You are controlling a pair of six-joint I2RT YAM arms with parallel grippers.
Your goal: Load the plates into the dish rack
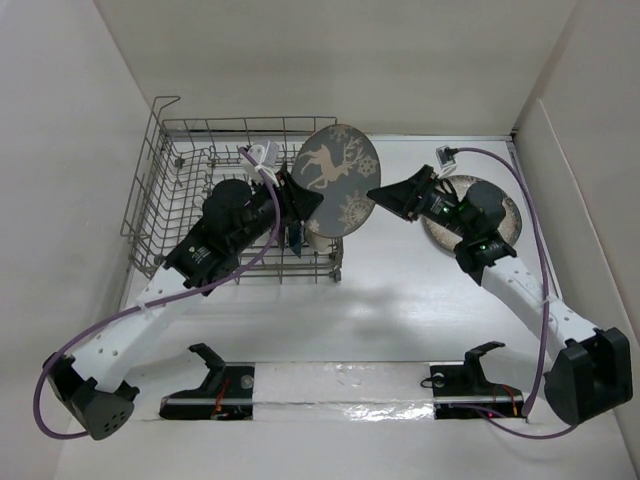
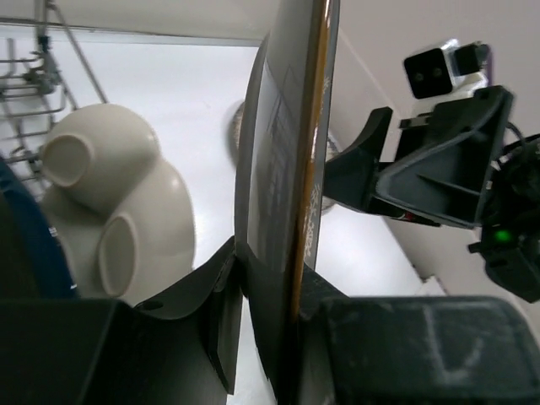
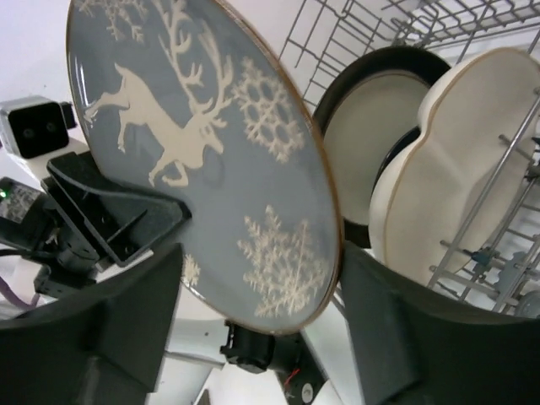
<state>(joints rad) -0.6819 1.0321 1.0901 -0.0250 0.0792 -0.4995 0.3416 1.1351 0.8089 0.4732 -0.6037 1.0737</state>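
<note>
My left gripper will next tip its fingers downward and lower the grey plate onto the free rack wires beside the black dish (image 1: 297, 237) below it, to release the plate.
My left gripper (image 1: 315, 200) (image 2: 270, 270) is shut on the lower rim of the grey reindeer-patterned plate (image 1: 338, 172) (image 2: 287, 135) (image 3: 194, 143), holding it upright and raised at the right end of the dish rack (image 1: 160, 190) (image 3: 380, 25). My right gripper (image 1: 385, 195) (image 3: 257, 261) is open, its fingers pointing at the plate's patterned face. The cream three-section plate (image 3: 456, 194) (image 2: 110, 202) and the black dish with a beige face (image 3: 371, 126) stand in the rack, with the dark blue dish (image 1: 297, 237) between them. The speckled cream plate (image 1: 510, 215) lies flat under the right arm.
White walls close in the table on the left, back and right. The rack's raised wire handle (image 1: 165, 105) stands at its far left corner. Purple cables (image 1: 530, 230) hang off both arms.
</note>
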